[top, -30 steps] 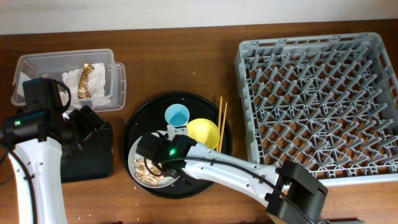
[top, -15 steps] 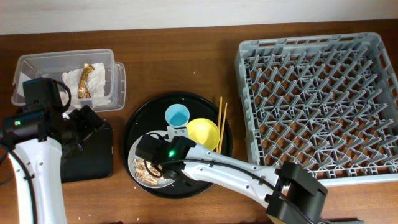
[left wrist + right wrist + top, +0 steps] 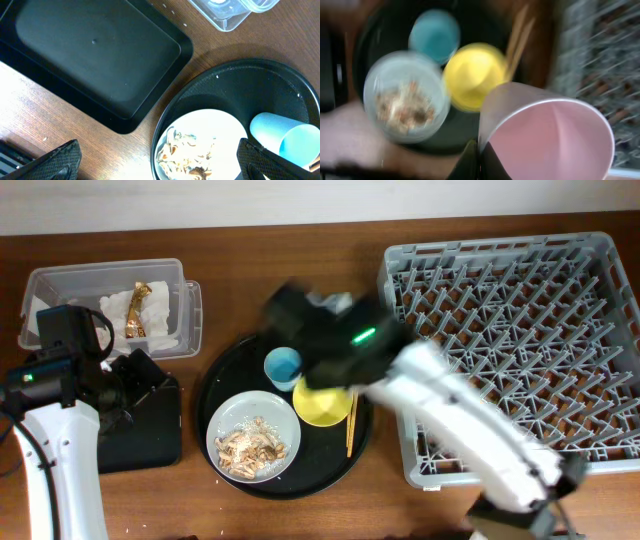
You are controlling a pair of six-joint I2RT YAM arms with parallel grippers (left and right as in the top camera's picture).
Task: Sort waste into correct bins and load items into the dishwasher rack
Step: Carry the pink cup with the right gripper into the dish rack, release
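Observation:
The dishwasher rack [image 3: 510, 350] is empty of dishes, so the right gripper will next swing over the rack's middle wires, tilt the pink cup with its opening down, then lower the cup and release it.
My right gripper [image 3: 481, 160] is shut on the rim of the pink cup [image 3: 550, 135], which fills the lower right of the blurred right wrist view. Overhead, the right gripper [image 3: 300, 310] is a blur above the round tray's back edge. Below it lie the blue cup [image 3: 283, 366], the yellow bowl [image 3: 322, 402], the chopsticks [image 3: 350, 425] and the grey plate [image 3: 215, 442] with food scraps [image 3: 252, 447]. The dishwasher rack [image 3: 510, 350] stands at the right. My left gripper [image 3: 167, 170] hangs open above the table beside the black bin [image 3: 95, 55].
The clear bin [image 3: 105, 275] at the back left holds the napkin [image 3: 115, 310] and the wrapper [image 3: 138, 308]. The black bin [image 3: 140, 435] sits in front of it. The cups, bowl and plate rest on a large round black tray [image 3: 225, 380].
My right arm has lifted off the plate and swung back and to the right, carrying the pink cup away from beside the blue cup. The left arm has not moved.

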